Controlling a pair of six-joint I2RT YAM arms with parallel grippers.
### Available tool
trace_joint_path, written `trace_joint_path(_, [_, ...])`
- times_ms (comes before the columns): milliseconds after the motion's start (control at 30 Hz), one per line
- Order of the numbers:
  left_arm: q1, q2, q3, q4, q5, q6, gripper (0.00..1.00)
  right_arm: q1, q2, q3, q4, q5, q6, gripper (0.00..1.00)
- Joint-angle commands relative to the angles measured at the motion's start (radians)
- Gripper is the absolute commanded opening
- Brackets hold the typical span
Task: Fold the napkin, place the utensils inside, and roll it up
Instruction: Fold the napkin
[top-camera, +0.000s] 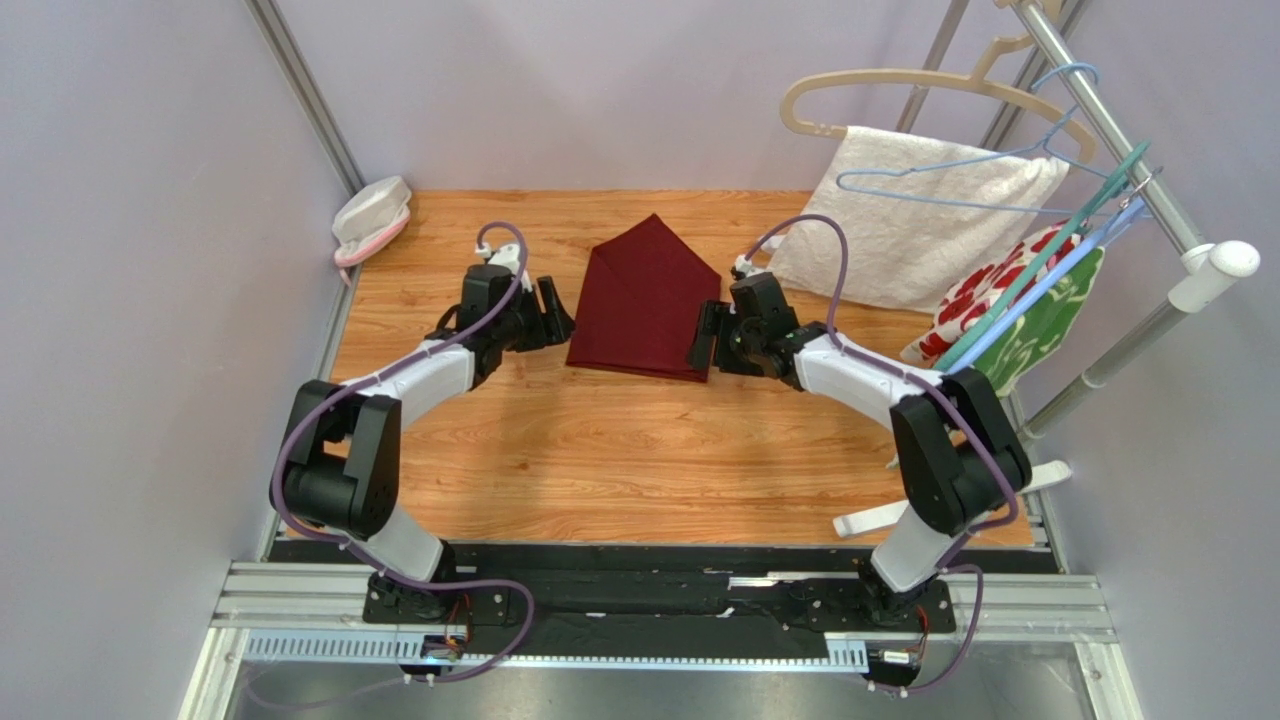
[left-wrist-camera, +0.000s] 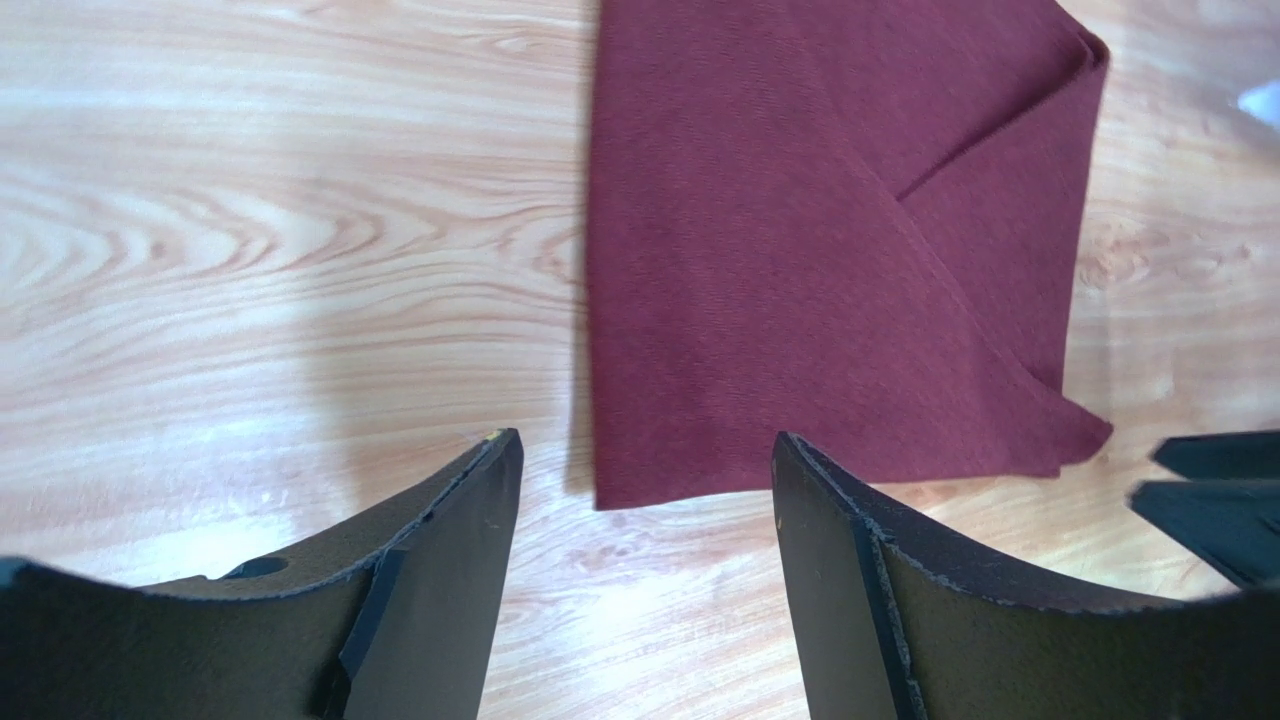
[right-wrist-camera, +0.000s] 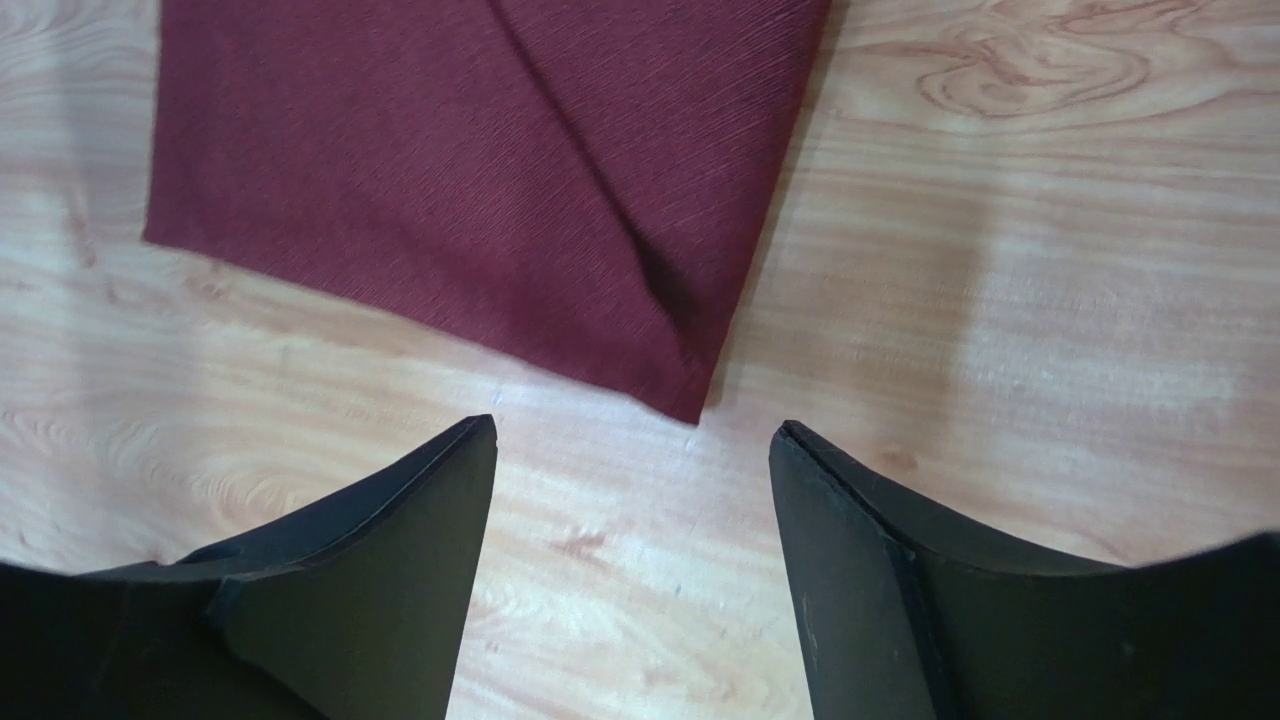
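My right gripper moves down over the napkin's corner just beyond its open fingers next, then closes on that corner.
The napkin (top-camera: 646, 300) is a dark red cloth lying folded on the wooden table, with a point toward the back. My left gripper (top-camera: 559, 327) stands open just off the napkin's left near corner. In the left wrist view that gripper (left-wrist-camera: 646, 450) has bare wood between its fingers and the napkin (left-wrist-camera: 812, 225) just ahead. My right gripper (top-camera: 703, 338) is open at the napkin's right near corner. In the right wrist view it (right-wrist-camera: 631, 435) holds nothing, and the napkin (right-wrist-camera: 481, 165) has its corner just beyond the fingertips. The utensils are out of view.
A pink-and-white object (top-camera: 371, 218) sits at the back left corner. A white towel (top-camera: 932, 210) and a red-and-green floral cloth (top-camera: 1022, 308) hang at the back right on a rack with hangers (top-camera: 932, 90). A white strip (top-camera: 872, 521) lies by the right arm's base.
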Motion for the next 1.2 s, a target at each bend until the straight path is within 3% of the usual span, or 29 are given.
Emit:
trace_joint_path(0, [0.035, -0.009, -0.038, 0.027, 0.041, -0.079, 0.70, -0.045, 0.102, 0.068, 0.075, -0.062, 0.042, 0.70])
trace_joint_path(267, [0.058, -0.012, -0.045, 0.026, 0.050, -0.065, 0.70, -0.102, 0.209, 0.052, 0.192, -0.201, 0.094, 0.63])
trace_joint_path(467, [0.069, -0.010, -0.036, 0.019, 0.056, -0.064, 0.70, -0.105, 0.226, 0.032, 0.186, -0.184, 0.112, 0.49])
trace_joint_path(733, [0.084, -0.026, -0.038, 0.004, 0.055, -0.061, 0.70, -0.103, 0.245, -0.011, 0.177, -0.188, 0.123, 0.27])
trace_joint_path(800, [0.087, -0.039, -0.044, 0.006, 0.050, -0.061, 0.70, -0.102, 0.249, -0.019, 0.186, -0.194, 0.118, 0.18])
trace_joint_path(867, [0.089, -0.047, -0.051, 0.006, 0.052, -0.061, 0.70, -0.102, 0.257, -0.021, 0.184, -0.200, 0.114, 0.00])
trace_joint_path(1167, [0.093, -0.134, -0.157, 0.039, 0.067, -0.119, 0.70, -0.064, 0.225, -0.071, 0.149, -0.253, 0.106, 0.00])
